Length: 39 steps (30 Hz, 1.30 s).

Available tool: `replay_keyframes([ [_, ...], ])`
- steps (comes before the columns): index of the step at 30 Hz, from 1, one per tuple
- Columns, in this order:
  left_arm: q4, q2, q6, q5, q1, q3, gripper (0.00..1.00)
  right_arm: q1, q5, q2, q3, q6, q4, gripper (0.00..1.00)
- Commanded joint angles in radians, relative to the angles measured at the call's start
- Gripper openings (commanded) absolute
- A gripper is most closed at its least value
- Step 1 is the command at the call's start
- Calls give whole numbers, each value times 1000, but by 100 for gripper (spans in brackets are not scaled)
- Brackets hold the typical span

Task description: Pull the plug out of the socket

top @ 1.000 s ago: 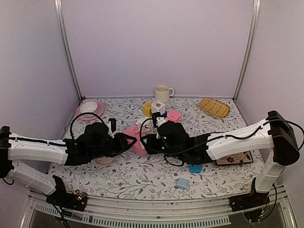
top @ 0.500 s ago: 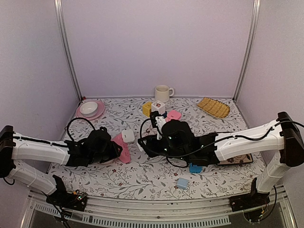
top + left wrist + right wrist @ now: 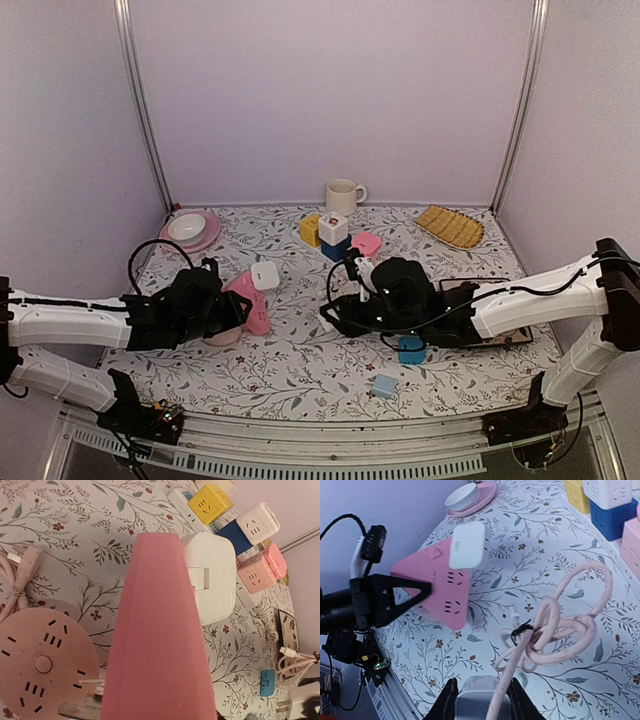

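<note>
The white plug is out of the socket, so it goes down and back to open table (image 3: 347, 371) beside the front blue block next, in my right gripper.
My left gripper (image 3: 232, 306) is shut on a pink triangular socket (image 3: 249, 302) and holds it tilted above the table. A white adapter (image 3: 265, 275) stays plugged into its top face. The socket fills the left wrist view (image 3: 160, 645), hiding the fingers, with the adapter (image 3: 212, 575) beside it. My right gripper (image 3: 481, 702) is shut on a white plug (image 3: 482, 700) with a coiled pink cable (image 3: 565, 625). The plug is out of the socket (image 3: 440, 592) and well to its right. In the top view the right gripper (image 3: 338, 316) sits right of the socket.
A round pink socket (image 3: 42, 660) lies under the left gripper. Cube sockets (image 3: 333, 235) stand at the back centre, with a cup (image 3: 343, 195) behind them. A pink plate with a bowl (image 3: 190, 230) sits back left, a woven tray (image 3: 450, 226) back right. Small blue blocks (image 3: 411, 352) lie near the front.
The plug has come free of the pink socket. My right gripper has drawn back to the right with plug and cable; my left gripper has carried the socket to the left.
</note>
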Motion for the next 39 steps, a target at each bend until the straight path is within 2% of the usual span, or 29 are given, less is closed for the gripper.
replay_keyframes([
  [1, 0, -73, 44, -30, 2, 35, 0, -68, -185, -38, -91, 51, 28, 3],
  [8, -5, -126, 63, -6, 4, 44, 0, -102, -320, 32, -157, 88, 85, 4],
  [13, -7, -137, 78, 11, 3, 52, 0, -105, -342, 64, -214, 137, 121, 4],
  [18, -7, -140, 89, 31, 4, 61, 0, -122, -361, 66, -285, 176, 124, 9],
  [20, -6, -144, 92, 35, 3, 62, 0, -127, -364, 56, -317, 187, 122, 15],
  [25, -4, -155, 98, 42, 3, 60, 0, -139, -356, -3, -392, 213, 106, 45],
  [29, 4, -153, 111, 61, 3, 63, 0, -141, -317, -69, -431, 226, 50, 61],
  [36, 49, -135, 157, 142, 2, 54, 0, -141, -200, -234, -471, 237, -102, 76],
  [39, 100, -128, 181, 193, 1, 31, 0, -142, -143, -301, -455, 219, -145, 79],
])
